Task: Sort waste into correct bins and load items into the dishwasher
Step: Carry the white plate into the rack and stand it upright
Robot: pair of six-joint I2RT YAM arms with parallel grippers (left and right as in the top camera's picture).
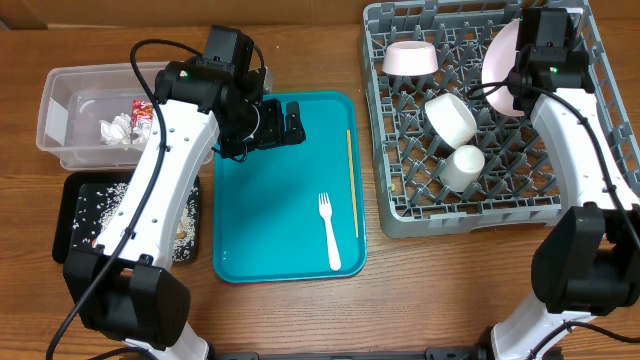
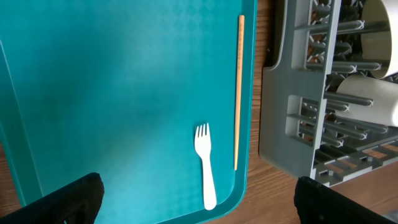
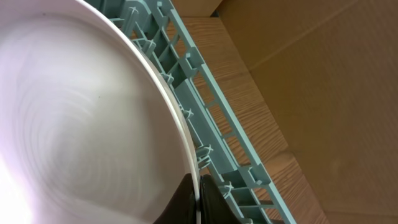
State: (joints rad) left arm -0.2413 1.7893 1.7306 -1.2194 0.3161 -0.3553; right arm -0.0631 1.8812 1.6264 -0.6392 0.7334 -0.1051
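Note:
My right gripper should lower the plate (image 3: pixel 81 124) left in the overhead view onto the rack's wires below for support, then release the plate's rim.
My left gripper (image 1: pixel 287 124) hangs open over the far left part of the teal tray (image 1: pixel 270 220), holding nothing. A white fork (image 1: pixel 330 232) and one thin wooden chopstick (image 1: pixel 352 180) lie on the tray's right side. The left wrist view shows the fork (image 2: pixel 204 165) and chopstick (image 2: pixel 238 93) ahead of the wide-apart fingers (image 2: pixel 71 202). My right gripper (image 3: pixel 198 198) is shut on the rim of the white plate (image 3: pixel 81 124), which stands tilted in the grey dish rack (image 1: pixel 400 205) at its far right (image 1: pixel 498 55).
A pink bowl, a white bowl (image 1: pixel 411 58) (image 1: pixel 450 118) and a small white cup (image 1: pixel 463 168) sit in the rack. The clear tub (image 1: pixel 60 95) holds a crumpled napkin (image 1: pixel 118 130) and a red wrapper (image 1: pixel 143 112). The black tray (image 1: pixel 75 235) holds rice-like scraps (image 1: pixel 105 205).

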